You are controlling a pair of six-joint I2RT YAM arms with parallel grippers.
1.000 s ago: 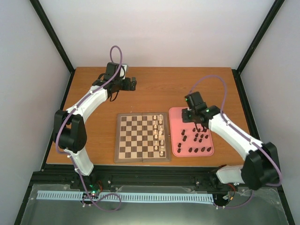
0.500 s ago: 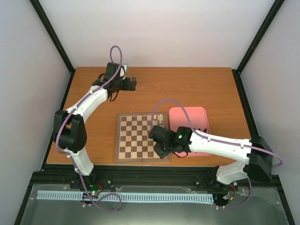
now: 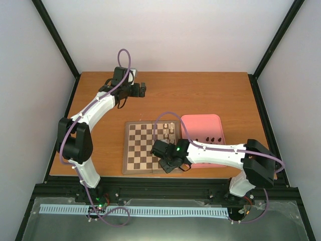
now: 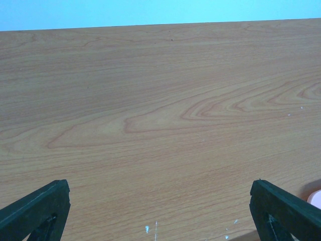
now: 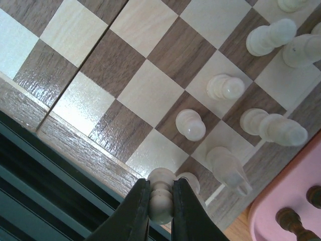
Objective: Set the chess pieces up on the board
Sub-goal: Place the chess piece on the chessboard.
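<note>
The empty light square (image 5: 157, 152) at the board's near edge completes the pawn row, so I will lower my right gripper onto it next and release the cream pawn (image 5: 161, 198).
The board (image 3: 143, 145) lies mid-table, with cream chess pieces (image 3: 170, 128) standing on its right columns. My right gripper (image 3: 168, 163) hangs over the board's near right corner. In the right wrist view it (image 5: 161, 206) is shut on a cream pawn (image 5: 161, 198), held above the near edge squares. Other cream pieces (image 5: 190, 125) stand on squares close by. Dark pieces (image 3: 210, 139) stand in the pink tray (image 3: 200, 123); the arm hides part of it. My left gripper (image 3: 142, 90) is open and empty over bare table at the far left (image 4: 160, 221).
The pink tray (image 5: 281, 201), with a dark piece (image 5: 288, 221) in it, sits just right of the board's corner. The table's near edge and a black rail (image 5: 45, 175) run right below the board's border. The left wrist view shows bare wooden tabletop (image 4: 160, 110).
My right arm has swung from above the pink tray across to the board's near right corner, then a little further left. The left arm has not moved.
</note>
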